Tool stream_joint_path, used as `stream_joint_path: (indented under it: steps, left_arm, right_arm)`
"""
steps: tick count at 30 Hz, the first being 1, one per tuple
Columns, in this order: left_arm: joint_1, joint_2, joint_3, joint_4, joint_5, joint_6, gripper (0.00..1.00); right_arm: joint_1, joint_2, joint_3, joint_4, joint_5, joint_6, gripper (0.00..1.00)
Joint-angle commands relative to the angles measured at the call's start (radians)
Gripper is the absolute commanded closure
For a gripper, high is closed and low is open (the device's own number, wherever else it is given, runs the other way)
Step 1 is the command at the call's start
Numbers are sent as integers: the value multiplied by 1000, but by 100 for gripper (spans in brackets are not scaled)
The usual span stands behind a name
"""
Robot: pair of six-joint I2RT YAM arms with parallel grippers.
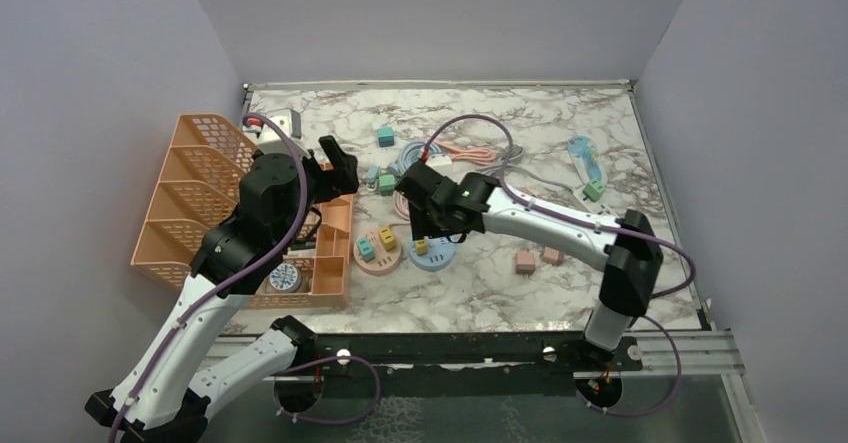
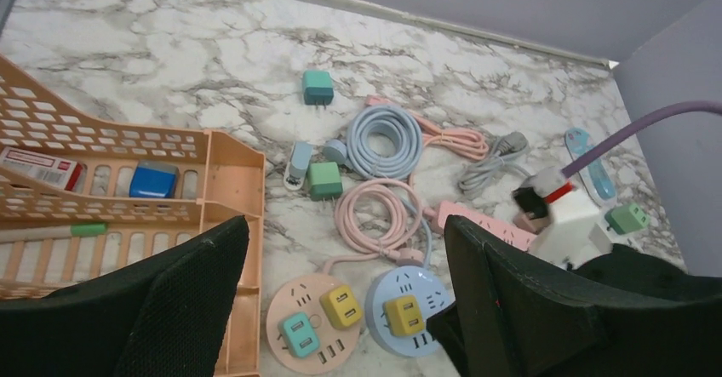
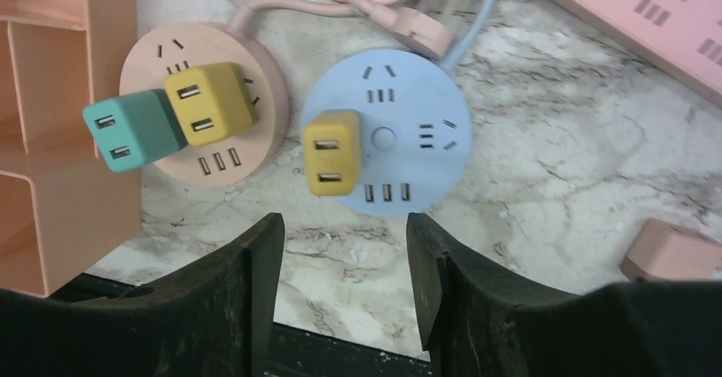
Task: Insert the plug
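Note:
The right gripper first leaves the blue socket (image 1: 440, 257) to the right in the top view next, to lower onto the closer dusty-pink plug, since the yellow plug is seated.
A blue round socket (image 3: 417, 105) lies on the marble table with a yellow plug (image 3: 330, 154) seated in its left side. They also show in the top view, the socket (image 1: 440, 257) with the plug (image 1: 421, 247) on it. My right gripper (image 3: 345, 234) is open and empty, hovering just near of this socket with the plug beyond its fingertips. A pink round socket (image 3: 153, 62) to the left holds a teal plug (image 3: 128, 130) and a second yellow plug (image 3: 209, 103). My left gripper (image 2: 345, 249) is open and empty, raised above both sockets.
An orange divided rack (image 1: 190, 193) and an orange compartment box (image 1: 330, 263) stand at the left. Coiled blue cable (image 2: 387, 139), pink cable (image 2: 379, 211), a pink power strip (image 2: 485, 224) and loose adapters, teal (image 1: 386, 137), green (image 1: 594, 190) and pink (image 1: 525, 261), lie around.

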Motion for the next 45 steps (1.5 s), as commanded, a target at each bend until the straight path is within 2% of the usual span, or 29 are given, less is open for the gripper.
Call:
stream_joint_path:
  steps: [1, 8, 11, 14, 19, 26, 32, 38, 45]
  left_arm:
    - [-3, 5, -40, 1, 140, -24, 12]
    - [-3, 55, -162, 187, 388, -69, 12]
    - [-3, 87, -211, 285, 440, -100, 13]
    - [-3, 140, -223, 341, 457, -144, 12]
    - [-4, 231, -206, 414, 525, -179, 13]
    - [-4, 318, -226, 488, 547, -304, 15]
    - [-15, 341, -243, 513, 551, -351, 15]
    - [-42, 355, -246, 524, 571, -336, 16]
    - [-78, 363, -272, 546, 590, -321, 16]
  right_arm:
    - [-47, -158, -130, -40, 89, 103, 45]
    - [-230, -364, -431, -21, 84, 149, 44]
    - [-294, -439, -550, -10, 120, 179, 38]
    - [-380, -503, -661, 56, 90, 127, 35]
    - [-463, -509, -740, 99, 4, 27, 30]
    - [-471, -485, -814, 209, -103, -74, 32]
    - [-471, -447, -820, 227, -89, -123, 36]
    - [-472, -406, -796, 259, -75, -132, 51]
    - [-480, -393, -803, 251, -111, 45, 66]
